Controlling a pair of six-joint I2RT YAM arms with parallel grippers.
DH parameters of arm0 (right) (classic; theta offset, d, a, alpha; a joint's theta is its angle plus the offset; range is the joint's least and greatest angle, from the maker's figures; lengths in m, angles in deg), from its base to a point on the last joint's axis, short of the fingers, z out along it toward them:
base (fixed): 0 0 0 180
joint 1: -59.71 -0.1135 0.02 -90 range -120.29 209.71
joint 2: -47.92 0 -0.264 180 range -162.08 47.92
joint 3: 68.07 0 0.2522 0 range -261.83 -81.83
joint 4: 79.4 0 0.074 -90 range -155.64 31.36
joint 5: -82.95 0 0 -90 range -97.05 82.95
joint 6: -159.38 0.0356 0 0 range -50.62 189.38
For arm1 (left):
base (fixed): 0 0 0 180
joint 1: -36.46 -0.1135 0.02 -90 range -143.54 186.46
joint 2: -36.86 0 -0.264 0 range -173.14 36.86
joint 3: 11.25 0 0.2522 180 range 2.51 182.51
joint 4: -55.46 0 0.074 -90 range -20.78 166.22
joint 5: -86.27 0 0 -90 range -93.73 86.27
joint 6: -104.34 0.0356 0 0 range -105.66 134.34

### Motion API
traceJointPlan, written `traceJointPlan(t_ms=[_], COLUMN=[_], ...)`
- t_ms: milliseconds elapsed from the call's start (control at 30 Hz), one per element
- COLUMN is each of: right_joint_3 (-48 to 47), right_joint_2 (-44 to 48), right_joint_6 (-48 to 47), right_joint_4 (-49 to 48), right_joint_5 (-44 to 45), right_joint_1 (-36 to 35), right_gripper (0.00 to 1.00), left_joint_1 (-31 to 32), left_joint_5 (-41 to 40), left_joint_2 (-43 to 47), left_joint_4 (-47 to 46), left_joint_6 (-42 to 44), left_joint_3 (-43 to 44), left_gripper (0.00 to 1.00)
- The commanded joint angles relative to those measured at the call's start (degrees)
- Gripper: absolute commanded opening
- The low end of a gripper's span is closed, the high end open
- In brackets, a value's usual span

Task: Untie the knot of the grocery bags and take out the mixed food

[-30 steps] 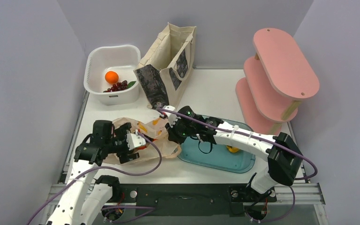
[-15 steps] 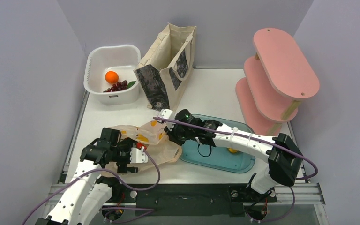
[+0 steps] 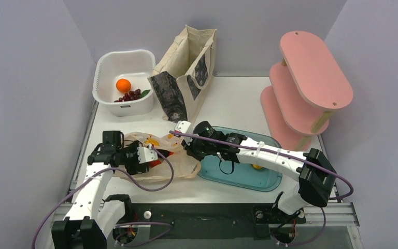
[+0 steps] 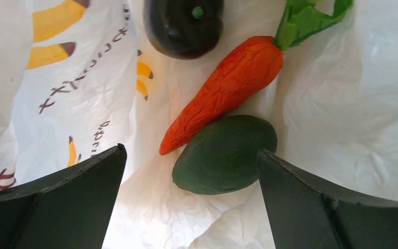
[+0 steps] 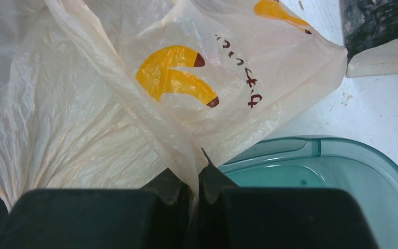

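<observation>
The dark green avocado (image 4: 225, 155) is nearer than the carrot. My left gripper will go deeper into the bag next and close around it.
The peach plastic grocery bag (image 3: 179, 165) lies on its side between the arms. My left gripper (image 3: 146, 154) reaches into its mouth with the jaws wide open. In the left wrist view the left gripper (image 4: 190, 151) has a dark green avocado (image 4: 225, 155) lying between its fingers, untouched. An orange carrot (image 4: 228, 85) with a green top lies just beyond, and a dark rounded item (image 4: 184, 26) past that. My right gripper (image 3: 187, 142) (image 5: 197, 174) is shut on a fold of the plastic bag (image 5: 83, 119), holding it up. The knot is out of view.
The cream canvas tote (image 3: 186, 72) stands open at the back. A teal tray (image 3: 243, 179) (image 5: 316, 171) lies under the right arm with a yellow item (image 3: 258, 166) in it. A white basin (image 3: 106, 67) holds an orange fruit (image 3: 123, 85). A pink shelf (image 3: 306, 88) stands at the right.
My left gripper moved down and across into the bag's mouth, still open. The right gripper kept its pinch on the bag, barely moving.
</observation>
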Motion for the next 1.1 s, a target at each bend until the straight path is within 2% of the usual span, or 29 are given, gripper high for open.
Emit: traceJointPlan(t_ms=[0,133,300,367,433,500,533,600,700,833,1067], right_joint_3=[-0.8,-1.1,-1.4,-1.6,-2.0,-2.5,-2.7,-3.2,-4.0,-4.2,-4.7], right_joint_2=[2.1,1.9,1.6,1.4,1.1,0.5,0.4,-0.2,-1.0,-1.4,-1.9], right_joint_6=[-0.4,-0.2,0.8,0.9,1.0,1.3,1.4,1.6,1.9,4.0,6.7], right_joint_4=[-0.7,-0.7,-0.5,-0.4,-0.4,-0.4,-0.4,-0.4,-0.5,-1.2,-1.9], right_joint_5=[0.7,0.4,-1.1,-1.4,-1.7,-2.1,-2.2,-2.5,-2.7,-3.1,-3.3], right_joint_1=[0.3,1.2,2.2,2.6,3.0,3.6,3.7,4.1,4.3,4.2,4.2], right_gripper=[0.0,0.0,0.0,0.0,0.0,0.0,0.0,0.0,0.0,0.0,0.0], left_joint_1=[-0.4,-0.4,-0.2,0.1,0.5,0.5,1.9,2.6,3.9,5.8,9.2], left_joint_5=[3.6,1.2,-4.2,-5.8,-7.1,-7.3,-6.5,-3.7,1.6,12.8,20.4], left_joint_2=[-4.5,-10.5,-17.8,-20.2,-21.4,-20.9,-20.3,-17.2,-10.5,-3.4,1.3], left_joint_4=[3.3,5.7,-1.1,-1.8,-1.2,-0.3,-0.1,1.6,6.0,10.5,14.4], left_joint_6=[12.3,16.8,22.5,23.0,23.1,22.9,22.3,21.0,16.8,5.3,-10.6], left_joint_3=[2.5,2.7,-1.1,-1.0,-0.6,-0.3,-0.3,0.4,4.2,11.1,19.5], left_gripper=[0.97,0.97,0.97,0.92,0.81,0.43,0.17,0.06,0.03,0.0,0.0])
